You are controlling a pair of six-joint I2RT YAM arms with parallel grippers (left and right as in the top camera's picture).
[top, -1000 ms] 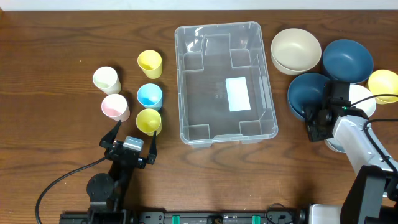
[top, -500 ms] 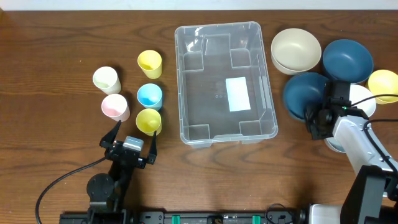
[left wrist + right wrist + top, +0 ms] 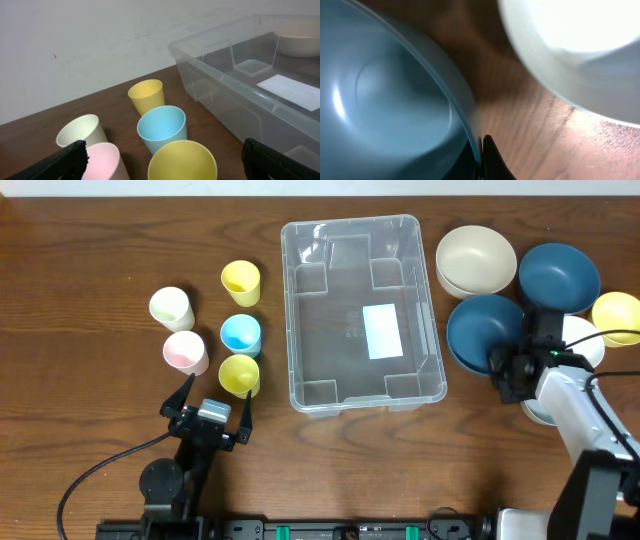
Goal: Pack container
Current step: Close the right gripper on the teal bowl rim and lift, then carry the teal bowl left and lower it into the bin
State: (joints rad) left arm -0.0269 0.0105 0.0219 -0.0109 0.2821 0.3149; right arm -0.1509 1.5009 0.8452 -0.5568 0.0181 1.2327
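Observation:
The container's side is in the way, so I will lift my right gripper over it, lower it toward the container's empty bottom beyond the white label (image 3: 358, 294), and let go of the bowl.
The container (image 3: 362, 310), a large clear bin with a white label on its base, stands empty mid-table; its near wall also shows in the left wrist view (image 3: 235, 95). My right gripper (image 3: 503, 368) is shut on the near rim of a dark blue bowl (image 3: 485, 330) just right of the container. In the right wrist view the fingertips (image 3: 485, 157) pinch that bowl's (image 3: 385, 100) edge. My left gripper (image 3: 213, 402) stands open, raised, in front of a yellow cup (image 3: 239, 374), with nothing between its fingers (image 3: 65, 160).
Several cups stand left of the container: yellow (image 3: 240, 282), blue (image 3: 240, 333), pink (image 3: 185, 352), cream (image 3: 171, 307). At the right are a cream bowl (image 3: 475, 260), a second dark blue bowl (image 3: 558, 277), a yellow bowl (image 3: 618, 315) and a white bowl (image 3: 578, 340).
My right gripper has shut on the dark blue bowl's rim, and the bowl has shifted a little left toward the container. The left arm has not moved.

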